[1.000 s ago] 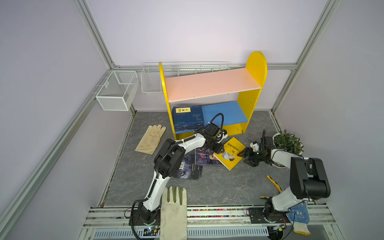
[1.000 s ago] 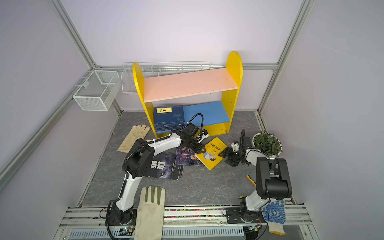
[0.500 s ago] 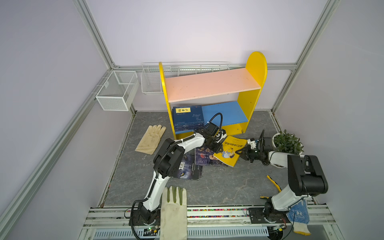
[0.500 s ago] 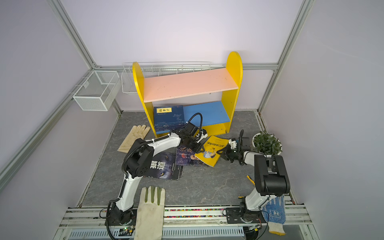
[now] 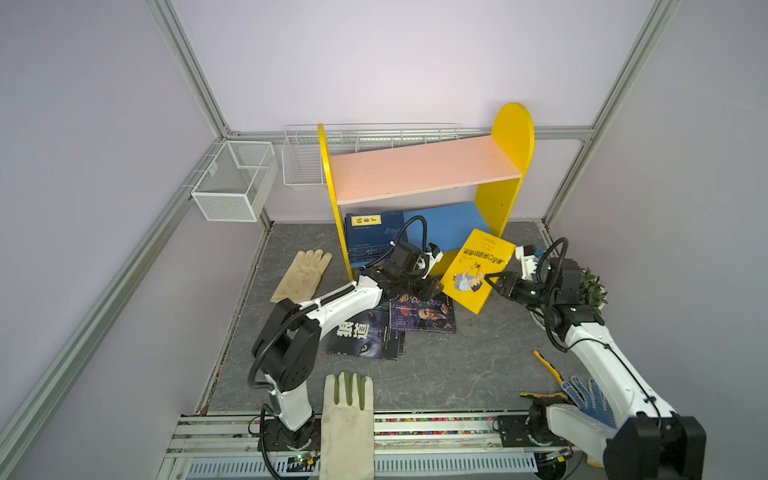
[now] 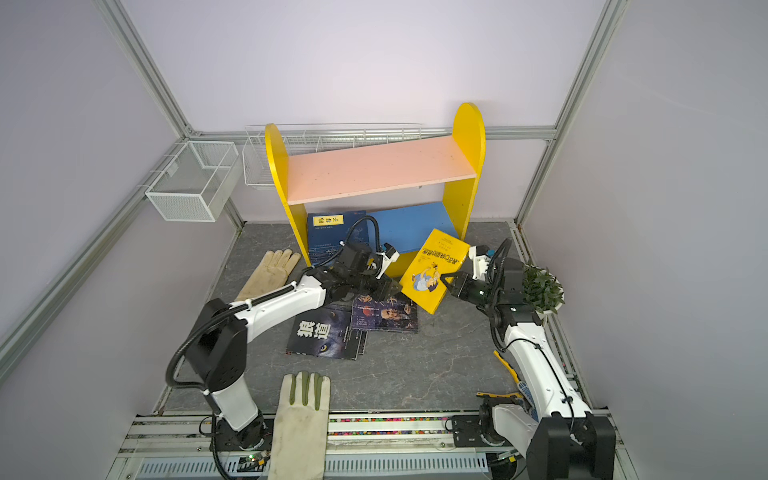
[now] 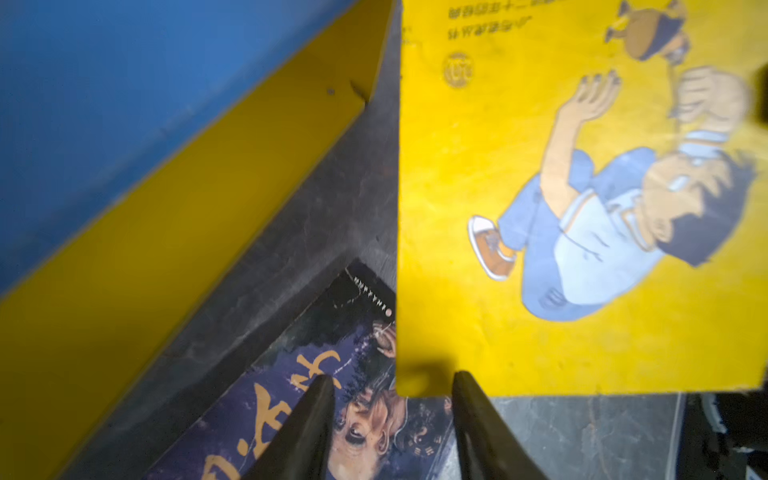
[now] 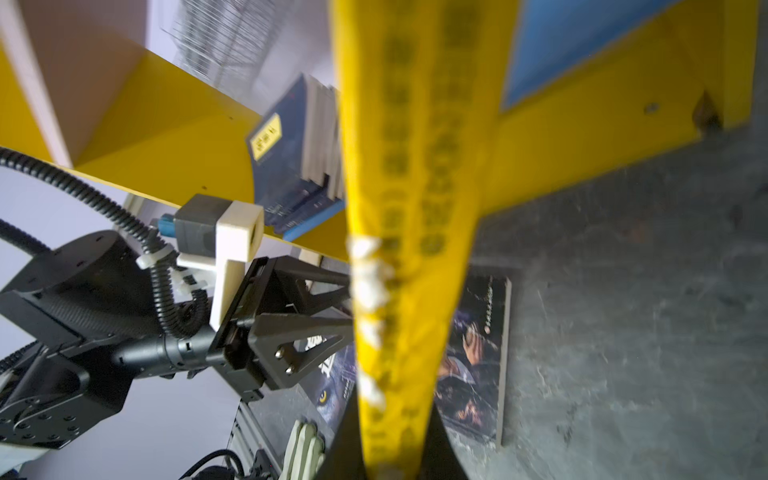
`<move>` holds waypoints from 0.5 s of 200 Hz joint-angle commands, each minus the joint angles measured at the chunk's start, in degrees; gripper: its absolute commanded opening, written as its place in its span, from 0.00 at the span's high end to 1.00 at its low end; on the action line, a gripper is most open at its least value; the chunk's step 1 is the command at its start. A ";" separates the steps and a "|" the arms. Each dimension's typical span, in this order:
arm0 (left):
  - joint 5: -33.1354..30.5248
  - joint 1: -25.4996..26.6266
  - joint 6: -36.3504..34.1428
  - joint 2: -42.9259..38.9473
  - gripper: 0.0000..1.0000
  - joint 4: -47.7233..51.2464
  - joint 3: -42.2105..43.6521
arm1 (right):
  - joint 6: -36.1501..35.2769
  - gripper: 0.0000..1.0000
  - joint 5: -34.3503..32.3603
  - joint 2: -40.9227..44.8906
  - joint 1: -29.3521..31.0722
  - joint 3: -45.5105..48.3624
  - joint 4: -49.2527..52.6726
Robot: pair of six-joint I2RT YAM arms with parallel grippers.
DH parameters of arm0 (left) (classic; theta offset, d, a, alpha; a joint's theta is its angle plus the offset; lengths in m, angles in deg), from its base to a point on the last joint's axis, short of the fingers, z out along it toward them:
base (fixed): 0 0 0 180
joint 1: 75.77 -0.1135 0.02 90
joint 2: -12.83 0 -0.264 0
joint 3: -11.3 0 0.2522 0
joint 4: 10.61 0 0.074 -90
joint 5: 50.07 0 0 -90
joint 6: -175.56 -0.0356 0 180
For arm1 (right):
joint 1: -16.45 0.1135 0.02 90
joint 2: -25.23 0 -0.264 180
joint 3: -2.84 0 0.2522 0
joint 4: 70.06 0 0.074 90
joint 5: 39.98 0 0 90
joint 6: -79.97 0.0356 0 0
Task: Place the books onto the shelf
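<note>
I will move my right gripper outward next, bring the yellow book onto that bare stretch [image 5: 444, 226] [image 8: 572, 48] and let it go, because the blue lower board is bare beside the navy books.
The bright yellow book [image 5: 473, 270] [image 6: 432, 270] is held up tilted in the air in front of the shelf [image 5: 415, 170], clear of the floor. My right gripper [image 5: 492, 282] [image 8: 388, 411] is shut on that book's right edge. My left gripper [image 5: 430, 286] [image 7: 392, 380] is open at the yellow book's [image 7: 582, 208] left corner, gripping nothing, just over a dark picture book [image 5: 422, 316]. A second dark book [image 5: 365, 332], with a wolf on its cover, lies beside it. Navy books [image 5: 370, 237] lie stacked on the blue lower board [image 5: 449, 224].
A beige glove [image 5: 303, 276] lies left of the shelf and a white glove [image 5: 347, 419] at the front edge. A potted plant [image 5: 590, 291], a yellow tool [image 5: 548, 365] and a blue dotted glove [image 5: 590, 399] sit at the right. Wire baskets [image 5: 232, 183] hang at the back left.
My right gripper moved in, shut on the yellow book and raised it from flat to tilted. My left gripper has opened wider at the book's left corner.
</note>
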 commanded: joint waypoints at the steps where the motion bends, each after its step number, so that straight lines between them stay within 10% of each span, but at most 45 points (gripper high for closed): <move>1: -4.94 -0.19 4.01 -5.70 0.53 -8.18 4.59 | 4.08 0.93 -2.23 -0.31 0.78 -1.88 -10.35; 65: -49.16 -1.31 26.37 -22.26 0.53 -11.64 22.01 | 15.86 0.93 -17.33 -13.78 9.13 -3.75 -36.31; 100: -57.97 -1.42 29.97 -28.78 0.53 -5.98 24.77 | 16.99 0.93 -25.49 -20.06 12.69 -6.23 -43.45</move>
